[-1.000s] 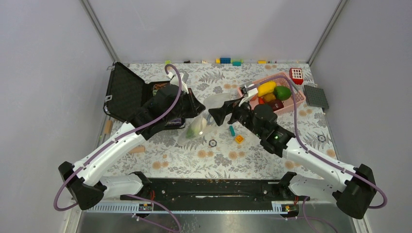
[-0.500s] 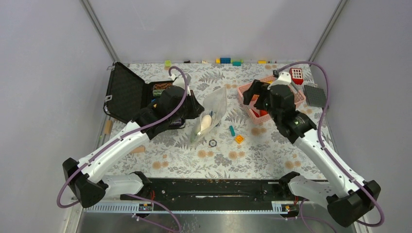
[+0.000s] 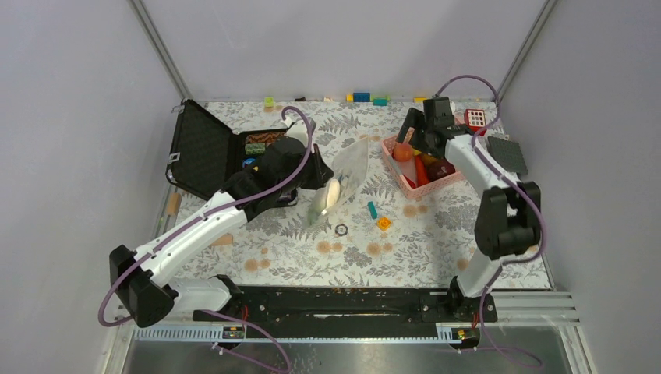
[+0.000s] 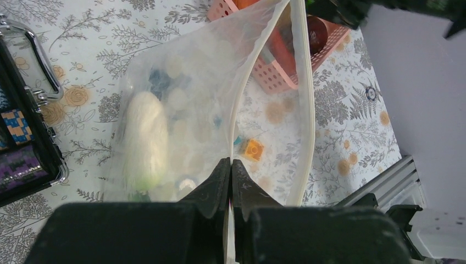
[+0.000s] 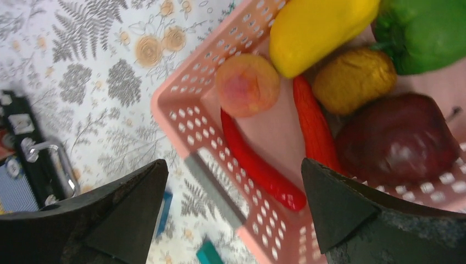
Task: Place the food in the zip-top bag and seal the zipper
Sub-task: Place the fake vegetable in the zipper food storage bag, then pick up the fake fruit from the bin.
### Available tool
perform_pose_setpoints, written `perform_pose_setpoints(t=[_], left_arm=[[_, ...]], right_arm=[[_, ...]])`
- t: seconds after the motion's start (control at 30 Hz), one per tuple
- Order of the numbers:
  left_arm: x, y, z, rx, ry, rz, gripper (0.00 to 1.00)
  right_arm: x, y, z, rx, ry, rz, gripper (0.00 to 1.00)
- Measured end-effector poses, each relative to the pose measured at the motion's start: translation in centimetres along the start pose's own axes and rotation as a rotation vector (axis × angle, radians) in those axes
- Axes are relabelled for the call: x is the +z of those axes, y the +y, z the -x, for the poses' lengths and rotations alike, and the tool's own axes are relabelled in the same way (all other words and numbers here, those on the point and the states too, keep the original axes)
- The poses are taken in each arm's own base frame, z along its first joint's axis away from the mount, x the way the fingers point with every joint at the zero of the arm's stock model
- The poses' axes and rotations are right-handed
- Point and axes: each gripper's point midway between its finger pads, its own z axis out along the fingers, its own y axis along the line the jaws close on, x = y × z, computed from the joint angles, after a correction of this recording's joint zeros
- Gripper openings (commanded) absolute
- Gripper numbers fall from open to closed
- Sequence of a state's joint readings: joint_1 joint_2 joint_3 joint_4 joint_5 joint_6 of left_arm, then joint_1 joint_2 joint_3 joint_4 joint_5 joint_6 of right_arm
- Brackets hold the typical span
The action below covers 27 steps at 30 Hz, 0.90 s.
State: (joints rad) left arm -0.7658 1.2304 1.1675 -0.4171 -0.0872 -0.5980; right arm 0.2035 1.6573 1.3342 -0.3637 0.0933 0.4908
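The peach (image 5: 247, 85), uncovered near the basket's corner, gets my right gripper down onto it next, one finger by the basket's side, the other beside the plump yellow food (image 5: 313, 27).
The clear zip-top bag (image 3: 348, 165) hangs from my left gripper (image 3: 318, 170), which is shut on one lip of its mouth. In the left wrist view the gripper (image 4: 231, 165) pinches the whitish zipper strip (image 4: 305, 82), and the mouth gapes open. A white radish (image 4: 144, 140) lies inside the bag (image 4: 192, 82). My right gripper (image 5: 233, 165) is open and empty above the pink basket (image 5: 181, 115). The basket holds a yellow mango (image 5: 313, 27), green pepper (image 5: 423, 33), peach (image 5: 247, 82), two red chillies (image 5: 313, 126) and a dark red piece (image 5: 395, 137).
An open black case (image 3: 206, 152) lies at the left. A teal brick (image 3: 372, 209), an orange brick (image 3: 383, 224) and a small ring (image 3: 341, 229) lie near the bag. A grey baseplate (image 3: 507, 154) and a red toy (image 3: 475, 118) sit beside the basket. Bricks (image 3: 361, 97) line the back edge.
My right gripper has swung away from the bag's mouth to above the pink basket. The radish now lies in the bag. My left gripper has raised the bag slightly.
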Motion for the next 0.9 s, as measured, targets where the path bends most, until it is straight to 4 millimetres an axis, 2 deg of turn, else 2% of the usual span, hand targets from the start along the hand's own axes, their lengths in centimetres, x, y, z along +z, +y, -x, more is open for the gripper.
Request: perform_pose_setpoints(t=[0.17,0.3,0.43,0.7,0.9], left_arm=[[0.5,-0.3,-0.4,0.008,0.019,-0.017,0.00],[0.5,-0.5,-0.4,0.009,0.020,-0.029,0.00],[0.6,-0.6,-0.5,0.014,0.025,-0.035,0.00],[1.0,-0.6,-0.9,0.015,0.041,-0.037,0.00],[1.0,-0.6,-0.9,0.015,0.041,-0.038,0.00]], right_arm=[[5.3,0.2,-0.3,0.012,0.060,-0.034,1.00],[7.8,-0.2,-1.4,0.034,0.092,-0.062,0.97],[9.4,-0.7,-2.5,0.056,0.114,-0.083,0.96],[11.9,-0.9,-2.6,0.088,0.081,-0.087,0.95],[13.4,-1.6,-3.7,0.117,0.104,-0.107,0.93]])
